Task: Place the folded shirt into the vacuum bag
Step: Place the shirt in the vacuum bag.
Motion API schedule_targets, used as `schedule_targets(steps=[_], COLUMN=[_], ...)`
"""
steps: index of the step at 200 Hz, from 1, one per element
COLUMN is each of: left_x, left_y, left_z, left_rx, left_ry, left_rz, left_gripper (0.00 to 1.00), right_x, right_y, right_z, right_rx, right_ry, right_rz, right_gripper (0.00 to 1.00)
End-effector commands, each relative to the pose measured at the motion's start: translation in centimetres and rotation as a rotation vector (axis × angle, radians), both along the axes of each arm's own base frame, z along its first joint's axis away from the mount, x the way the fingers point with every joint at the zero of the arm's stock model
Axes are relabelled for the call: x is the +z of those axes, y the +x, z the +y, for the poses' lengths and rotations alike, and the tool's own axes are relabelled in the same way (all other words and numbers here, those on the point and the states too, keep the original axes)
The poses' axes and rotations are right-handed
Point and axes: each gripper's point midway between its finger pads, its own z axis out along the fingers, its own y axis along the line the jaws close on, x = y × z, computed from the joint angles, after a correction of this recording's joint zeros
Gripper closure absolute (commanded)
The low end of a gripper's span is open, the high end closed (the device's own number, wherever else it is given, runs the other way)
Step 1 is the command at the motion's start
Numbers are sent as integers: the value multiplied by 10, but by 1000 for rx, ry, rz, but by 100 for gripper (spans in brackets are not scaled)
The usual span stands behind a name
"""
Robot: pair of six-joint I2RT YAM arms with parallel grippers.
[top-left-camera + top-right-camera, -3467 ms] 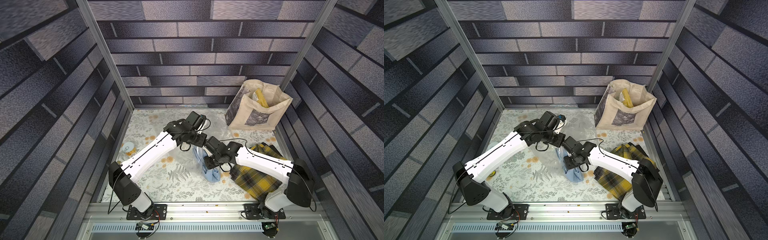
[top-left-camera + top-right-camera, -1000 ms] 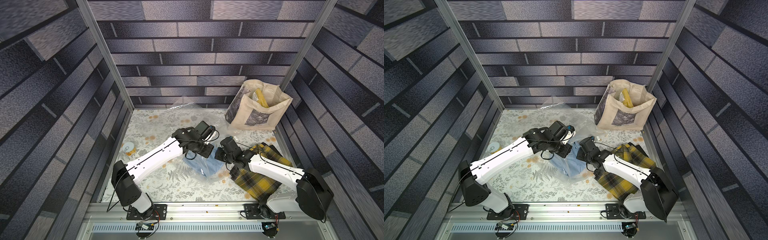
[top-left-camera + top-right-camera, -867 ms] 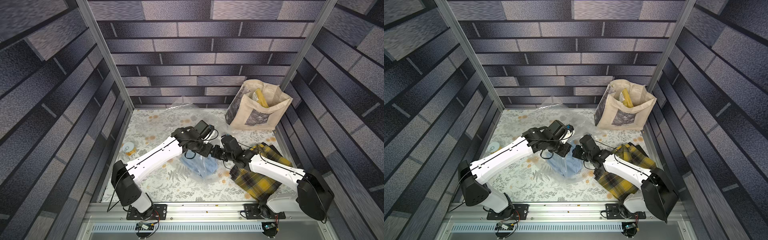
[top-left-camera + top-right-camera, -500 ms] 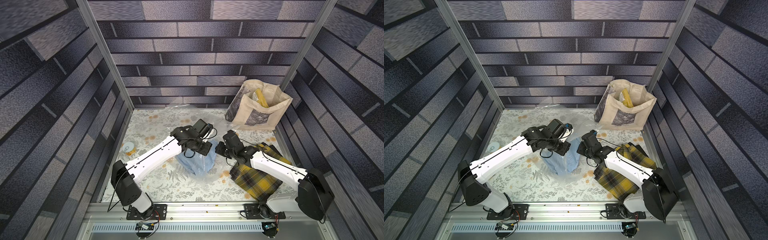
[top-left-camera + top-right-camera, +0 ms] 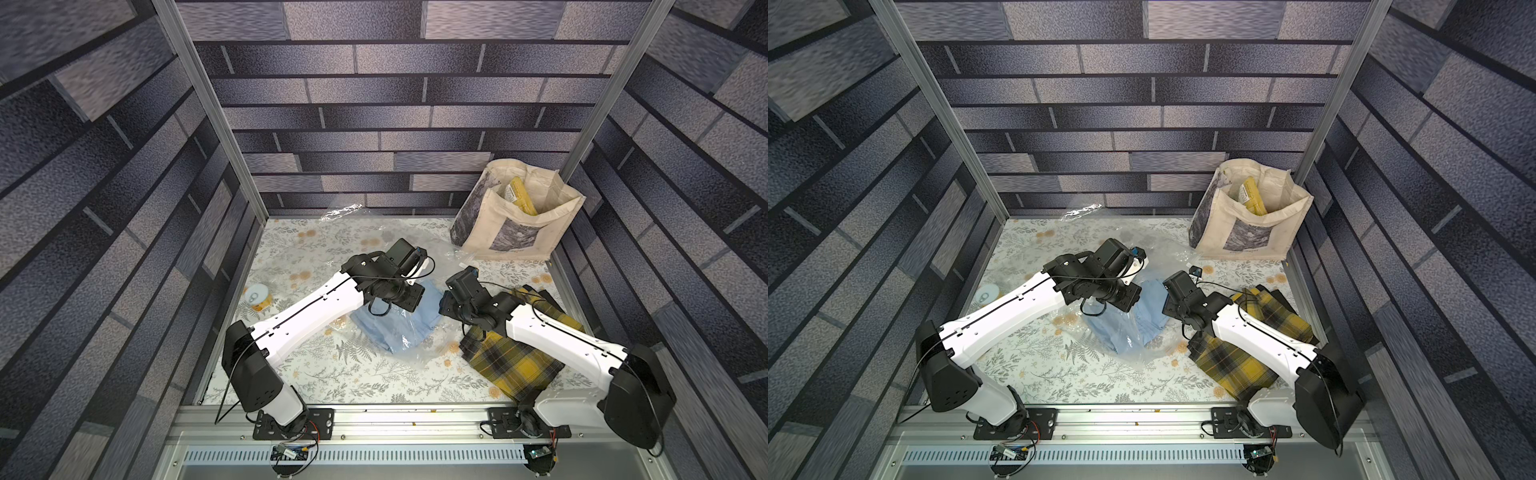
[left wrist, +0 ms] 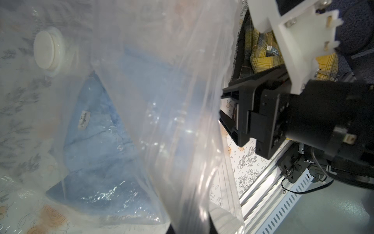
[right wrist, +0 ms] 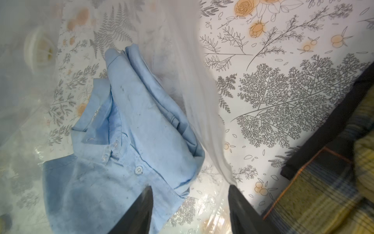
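Note:
The shirt is inside the bag. My left gripper should go down a little toward the shirt's end at the bag's opening (image 5: 430, 302) (image 6: 183, 113) below it and let go of the bag's edge.
The light blue folded shirt (image 5: 395, 328) (image 5: 1125, 328) lies mid-table inside the vacuum bag (image 5: 419, 353) (image 5: 1142, 357), a crinkly clear bag. Its white valve cap (image 6: 47, 49) shows in the left wrist view. There the shirt (image 6: 97, 141) shows through the film (image 6: 182, 101). My left gripper (image 5: 409, 297) (image 6: 190, 229) is shut on the bag's edge and holds it up. My right gripper (image 5: 446, 301) (image 7: 190, 210) stands open at the bag's mouth. The shirt's corner (image 7: 131, 145) lies loose under its fingers.
A beige canvas tote (image 5: 515, 224) stands at the back right. A yellow plaid cloth (image 5: 511, 357) lies under the right arm. A small round tin (image 5: 257, 296) sits at the left edge. Crumpled clear plastic (image 5: 345, 212) rests against the back wall.
My right gripper has opened, let go of the shirt and drawn back to the right. The shirt now rests in the bag. My left gripper still pinches the bag's edge.

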Motion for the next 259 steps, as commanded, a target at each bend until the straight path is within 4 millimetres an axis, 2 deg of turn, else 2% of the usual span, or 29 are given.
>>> schedule_targets(steps=[1, 23, 46, 67, 82, 99, 116, 137, 162, 181, 205, 235, 259], left_x=[0, -5, -9, -15, -18, -25, -39, -56, -66, -72, -88, -99, -106], left_y=[2, 4, 0, 0, -1, -14, -33, -53, -62, -64, -62, -55, -40], left_z=[-7, -14, -22, -24, -21, -23, -26, -37, -56, -64, -64, -55, -47], left_rx=[10, 20, 5, 10, 26, 8, -19, -48, -58, -72, -69, -34, 18], left_ry=[-20, -37, -42, -29, -5, 13, 27, 31, 37, 95, 165, 233, 270], left_rz=[3, 21, 30, 41, 61, 104, 152, 188, 188, 156, 141, 98, 23], left_gripper=[90, 89, 91, 92, 87, 74, 59, 43, 33, 30, 29, 28, 30], right_x=[-26, -38, -63, -75, -79, -74, -63, -55, -59, -57, -46, -38, -28], right_y=[-35, -40, -41, -41, -39, -36, -36, -36, -35, -32, -25, -19, -17], right_z=[16, 35, 48, 56, 61, 65, 60, 34, 6, 5, 17, 28, 34], right_rx=[30, -4, -84, -106, -107, -98, -92, -116, -140, -117, -62, -50, -40], right_ry=[119, 223, 361, 387, 415, 451, 456, 392, 367, 399, 436, 494, 536], right_rz=[121, 148, 183, 201, 197, 177, 141, 120, 131, 124, 107, 100, 88], right_gripper=[39, 44, 54, 57, 57, 58, 55, 50, 49, 49, 49, 49, 50])
